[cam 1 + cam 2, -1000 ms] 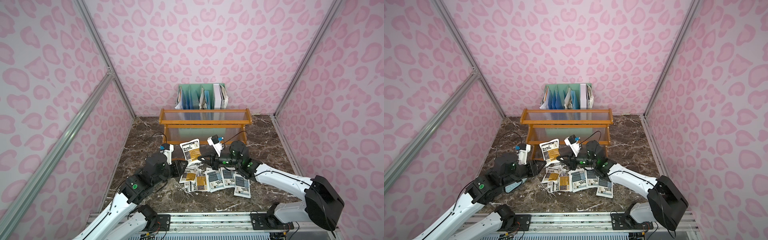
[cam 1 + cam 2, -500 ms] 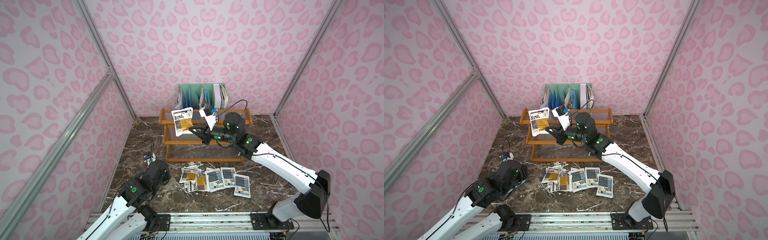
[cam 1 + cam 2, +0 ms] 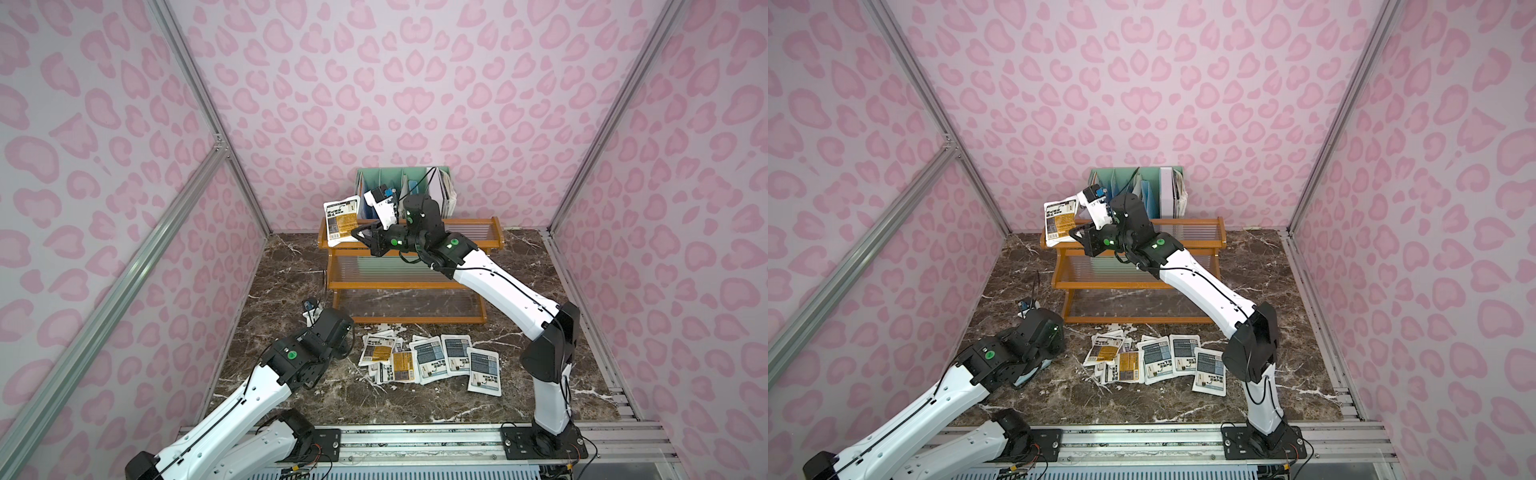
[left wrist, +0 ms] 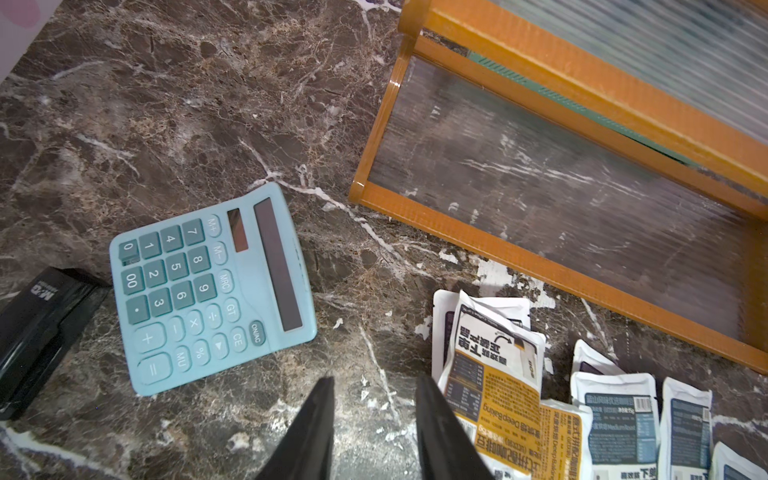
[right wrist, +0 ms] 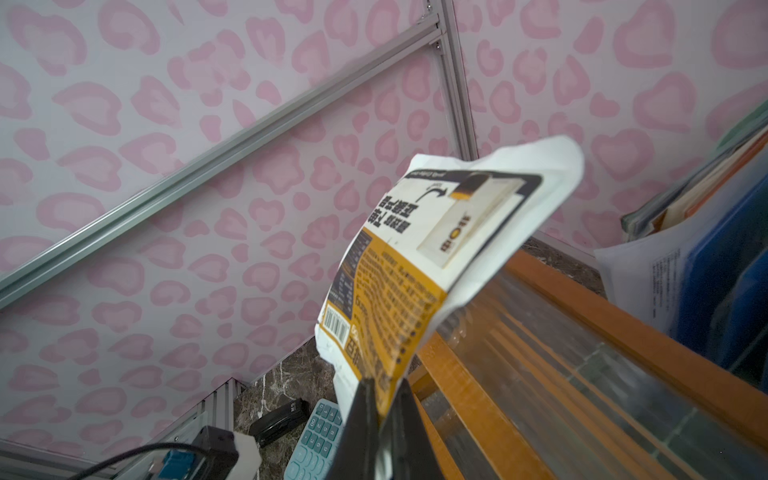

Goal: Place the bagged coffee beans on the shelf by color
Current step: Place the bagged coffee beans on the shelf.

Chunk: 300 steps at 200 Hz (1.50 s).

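The orange-labelled bag is still held up at the left end of the shelf. My right gripper should next move gently outward and down to the shelf's top level (image 5: 480, 332) and let go of the bag there.
My right gripper (image 3: 356, 233) (image 3: 1074, 233) (image 5: 384, 386) is shut on the lower edge of an orange-labelled bag of coffee beans (image 3: 341, 222) (image 3: 1060, 224) (image 5: 419, 266). It holds the bag upright over the left end of the top tier of the orange-brown shelf (image 3: 409, 286) (image 3: 1142, 285) (image 5: 582, 299). Several more bags (image 3: 428, 357) (image 3: 1154, 359), orange and grey-blue, lie overlapping on the marble in front of the shelf (image 4: 540, 266). My left gripper (image 4: 374, 390) hovers open over bare marble, just left of an orange bag (image 4: 494, 365).
A light-blue calculator (image 4: 208, 286) and a black stapler (image 4: 37, 328) lie left of the pile, near my left arm (image 3: 328, 332). A mint-green file organizer (image 3: 403, 191) with papers stands behind the shelf. Pink patterned walls close in three sides.
My right arm has lifted the orange bag from low in front of the shelf up to the top tier's left end. My left arm drew back toward the front left, its jaws a little narrower.
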### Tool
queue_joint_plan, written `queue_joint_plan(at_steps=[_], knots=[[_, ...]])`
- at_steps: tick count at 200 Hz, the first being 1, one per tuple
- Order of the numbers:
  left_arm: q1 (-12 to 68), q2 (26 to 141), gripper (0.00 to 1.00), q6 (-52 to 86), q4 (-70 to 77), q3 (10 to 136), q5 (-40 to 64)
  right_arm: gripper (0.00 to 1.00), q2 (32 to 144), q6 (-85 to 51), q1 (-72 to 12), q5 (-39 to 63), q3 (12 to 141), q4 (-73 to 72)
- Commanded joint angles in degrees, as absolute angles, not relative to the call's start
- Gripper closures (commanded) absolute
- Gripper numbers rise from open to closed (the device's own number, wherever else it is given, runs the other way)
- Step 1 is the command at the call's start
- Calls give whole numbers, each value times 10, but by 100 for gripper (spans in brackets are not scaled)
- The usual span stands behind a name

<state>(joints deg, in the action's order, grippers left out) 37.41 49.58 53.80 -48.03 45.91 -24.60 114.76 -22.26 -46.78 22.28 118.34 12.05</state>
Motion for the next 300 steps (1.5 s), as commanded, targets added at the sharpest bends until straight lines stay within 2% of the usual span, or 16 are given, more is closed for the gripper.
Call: queue_joint_plan(at_steps=[1,77,124,148,212,237,257,300], knots=[[374,484,63,535,-492,452,-245,99,1160,-239,-467,205,1192,94],[374,468,63,551,-510,443,-246,97,1207,-261,-441,217,1222,89],[374,475,62,551,-511,448,-249,88,1221,-265,-439,233,1226,106],[374,477,62,555,-513,446,-248,79,1220,-263,-439,228,1224,120],[374,465,62,553,-520,447,-263,40,1200,-236,-445,156,1208,170],[374,466,61,546,-522,448,-266,34,1157,-207,-446,99,1152,171],[374,469,60,544,-522,446,-265,33,1100,-187,-446,62,1087,154],[374,487,59,522,-485,427,-226,33,917,-160,-452,51,863,99]])
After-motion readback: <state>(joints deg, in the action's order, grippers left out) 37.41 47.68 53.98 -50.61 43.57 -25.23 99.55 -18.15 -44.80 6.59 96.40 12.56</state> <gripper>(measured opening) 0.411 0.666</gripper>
